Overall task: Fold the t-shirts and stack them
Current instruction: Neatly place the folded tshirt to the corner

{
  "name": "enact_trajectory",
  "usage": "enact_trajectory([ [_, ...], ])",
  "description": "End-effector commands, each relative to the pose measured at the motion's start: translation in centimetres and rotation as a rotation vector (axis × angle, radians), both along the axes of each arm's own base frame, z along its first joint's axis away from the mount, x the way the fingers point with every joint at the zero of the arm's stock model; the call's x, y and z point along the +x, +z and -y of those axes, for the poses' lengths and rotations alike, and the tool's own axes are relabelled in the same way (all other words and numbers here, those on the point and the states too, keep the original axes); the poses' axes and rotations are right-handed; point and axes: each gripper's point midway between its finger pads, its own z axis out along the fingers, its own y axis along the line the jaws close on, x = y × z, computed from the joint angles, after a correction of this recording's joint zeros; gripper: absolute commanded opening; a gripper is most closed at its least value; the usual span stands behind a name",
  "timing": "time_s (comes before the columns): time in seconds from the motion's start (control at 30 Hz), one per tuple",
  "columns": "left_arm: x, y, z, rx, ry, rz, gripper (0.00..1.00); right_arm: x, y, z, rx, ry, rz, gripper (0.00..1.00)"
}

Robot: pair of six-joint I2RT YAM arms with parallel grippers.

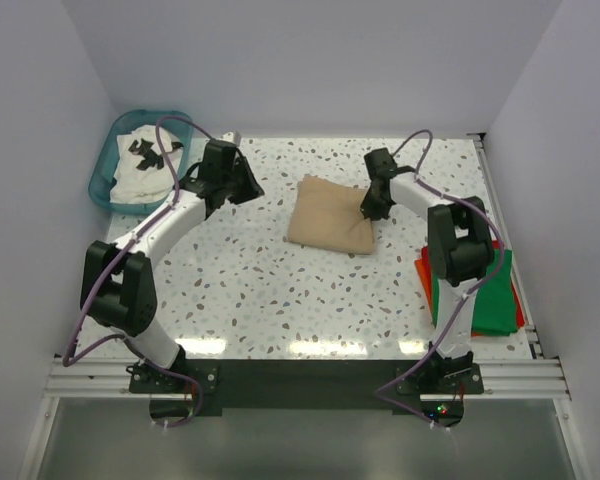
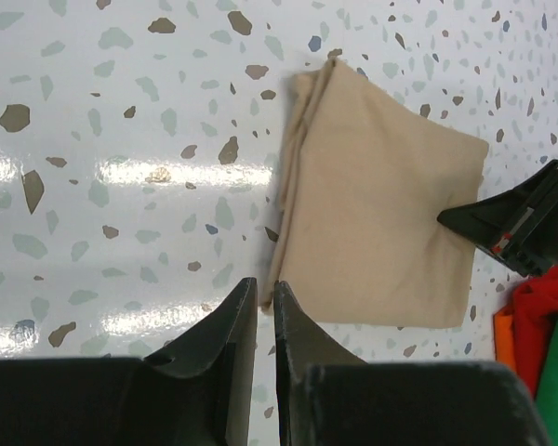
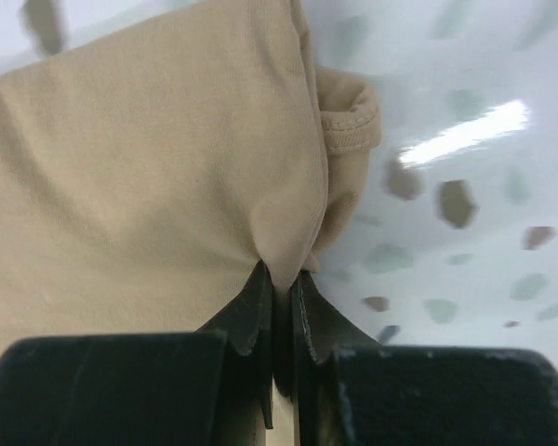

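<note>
My right gripper lifts and carries the folded tan t-shirt (image 1: 328,214) toward the metal bar next. It then lowers and releases it atop the green t-shirt (image 1: 495,295), since the stack is there.
A folded tan t-shirt (image 1: 328,214) (image 2: 381,214) (image 3: 139,158) lies mid-table. My right gripper (image 1: 370,209) (image 3: 279,271) is shut on a pinch of cloth at its right edge, low against the table. My left gripper (image 1: 242,188) (image 2: 265,284) hovers left of the shirt and apart from it. Its jaws are nearly together with only a thin slit and nothing between them. A green t-shirt (image 1: 495,295) lies on a red-orange one (image 1: 423,270) at the right edge. A white t-shirt with black print (image 1: 145,165) sits in the basket.
The teal plastic basket (image 1: 102,170) stands at the back left corner. White walls close in the table on three sides. A metal rail (image 1: 500,220) runs along the right edge, beside the green and red-orange pile. The arm bases sit at the near edge.
</note>
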Motion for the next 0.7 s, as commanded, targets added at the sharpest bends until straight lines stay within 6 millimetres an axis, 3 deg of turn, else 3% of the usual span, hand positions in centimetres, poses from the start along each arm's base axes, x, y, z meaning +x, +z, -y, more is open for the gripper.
enact_trajectory([
  [0.0,-0.5,1.8,0.0,-0.006,-0.038,0.038,0.17,-2.3,1.0,6.7,-0.080,-0.253,-0.091,0.00],
  [0.03,-0.5,1.9,0.1,-0.014,-0.042,0.041,0.17,-2.0,1.6,7.0,-0.074,-0.275,-0.087,0.00],
  [0.1,-0.6,2.1,0.4,-0.020,-0.054,0.045,0.17,-3.0,2.2,9.3,-0.154,-0.327,-0.138,0.00],
  [0.13,-0.6,2.1,0.5,-0.026,-0.063,0.044,0.17,-2.4,3.6,9.8,-0.180,-0.360,-0.114,0.00],
  [0.17,-0.7,2.0,0.6,-0.031,-0.066,0.040,0.17,-3.7,4.0,10.7,-0.229,-0.382,-0.158,0.00],
  [0.23,-0.7,2.2,0.9,-0.043,-0.079,0.043,0.16,-3.4,5.7,12.1,-0.297,-0.436,-0.136,0.00],
  [0.4,-0.8,2.7,1.1,-0.051,-0.093,0.052,0.16,-6.3,8.8,15.5,-0.428,-0.573,-0.222,0.00],
  [0.67,-1.1,2.8,1.5,-0.063,-0.116,0.049,0.16,-8.6,12.9,19.3,-0.428,-0.712,-0.247,0.00],
])
